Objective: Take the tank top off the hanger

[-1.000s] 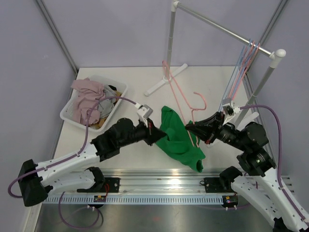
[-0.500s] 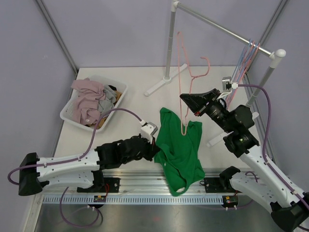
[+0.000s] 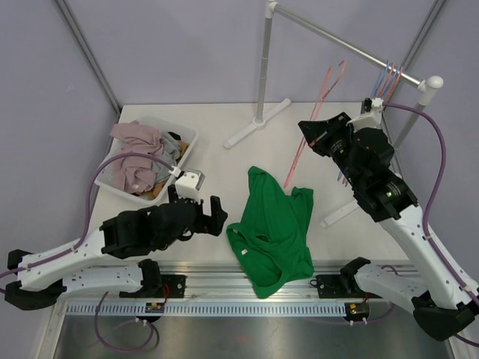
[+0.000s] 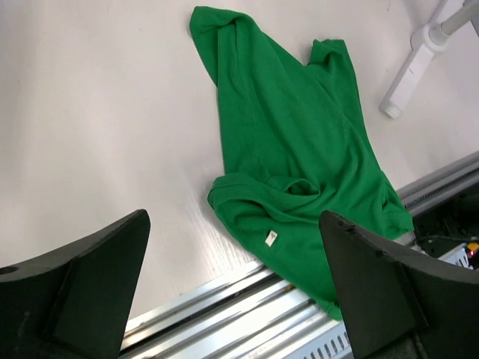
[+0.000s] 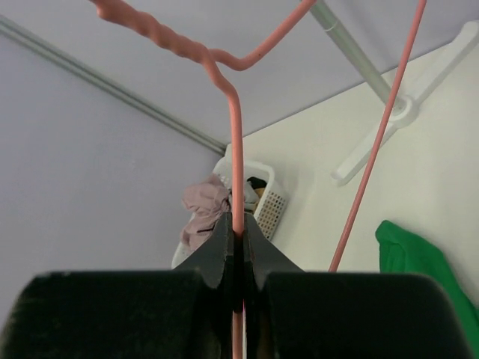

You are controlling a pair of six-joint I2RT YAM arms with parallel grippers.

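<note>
The right gripper moves outward to the rack's upper bar (image 3: 365,53) next, hooks the pink hanger (image 3: 299,161) beside the others and releases its wire, because the hanger is bare.
The green tank top (image 3: 273,228) lies spread on the table, free of the hanger, its lower hem reaching the metal rail at the near edge. In the left wrist view the tank top (image 4: 299,149) lies ahead of and between my fingers. My left gripper (image 3: 211,213) hovers just left of it, open and empty, jaws wide (image 4: 233,217). My right gripper (image 3: 308,137) is raised high at the right and shut on the bare pink hanger (image 3: 299,161). The right wrist view shows the hanger wire (image 5: 236,149) pinched between the jaws (image 5: 236,224).
A white basket (image 3: 112,185) of clothes sits at the back left. The clothes rack (image 3: 263,67) stands at the back, with more hangers (image 3: 385,78) on its rail and a foot (image 4: 415,63) near the tank top. A metal rail (image 3: 224,278) runs along the near edge.
My left gripper opened, let go of the tank top and drew back to the left. The right arm lifted the hanger up and right, clear of the top, which now lies on the table.
</note>
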